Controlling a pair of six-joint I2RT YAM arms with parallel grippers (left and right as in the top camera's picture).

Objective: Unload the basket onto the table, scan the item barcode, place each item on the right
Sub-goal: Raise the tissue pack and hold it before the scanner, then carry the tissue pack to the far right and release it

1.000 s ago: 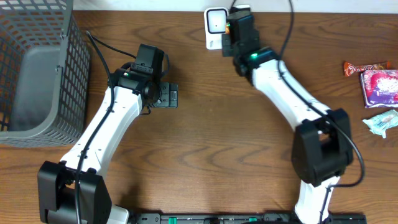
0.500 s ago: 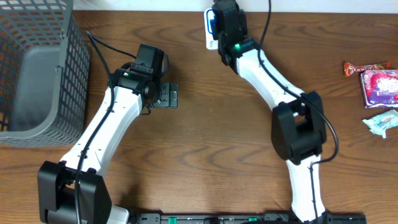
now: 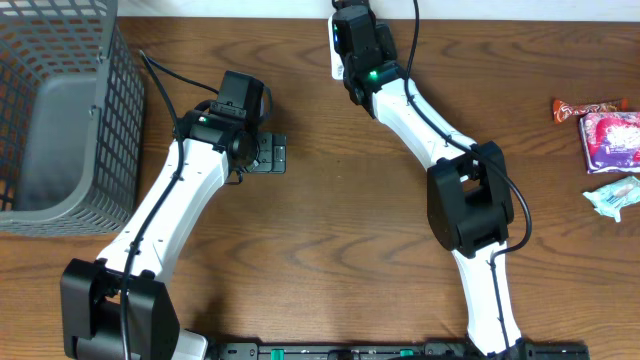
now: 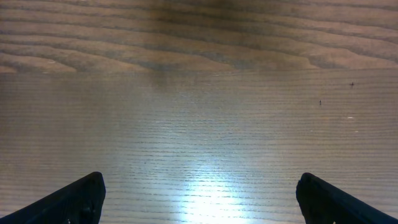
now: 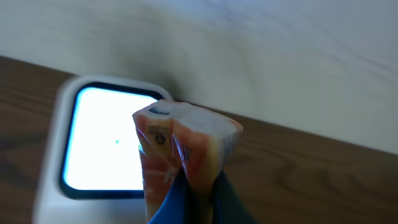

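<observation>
I need to swing my right gripper away from the scanner next, to the right in the overhead view, and lower it beside the purple packet, where other snacks lie.
My right gripper (image 5: 202, 202) is shut on the item, a crinkled orange and pink snack packet (image 5: 186, 149) pinched upright between the fingers. Just behind it and to its left stands the white scanner (image 5: 53, 149), its window glowing bright. From above, the right gripper (image 3: 353, 35) hangs over the scanner (image 3: 334, 55) at the table's far edge and hides the packet. Near the table's middle left, my left gripper (image 3: 275, 153) stands open. In the left wrist view its fingertips (image 4: 81, 199) are wide apart over bare wood.
A grey wire basket (image 3: 60, 110) fills the far left corner. Several wrapped snacks lie at the right edge: a red bar (image 3: 588, 108), a purple packet (image 3: 612, 138) and a pale green one (image 3: 612, 196). A pale wall runs behind the scanner.
The right arm has swung left along the back edge with the packet, ending over the scanner. The left arm has not moved.
</observation>
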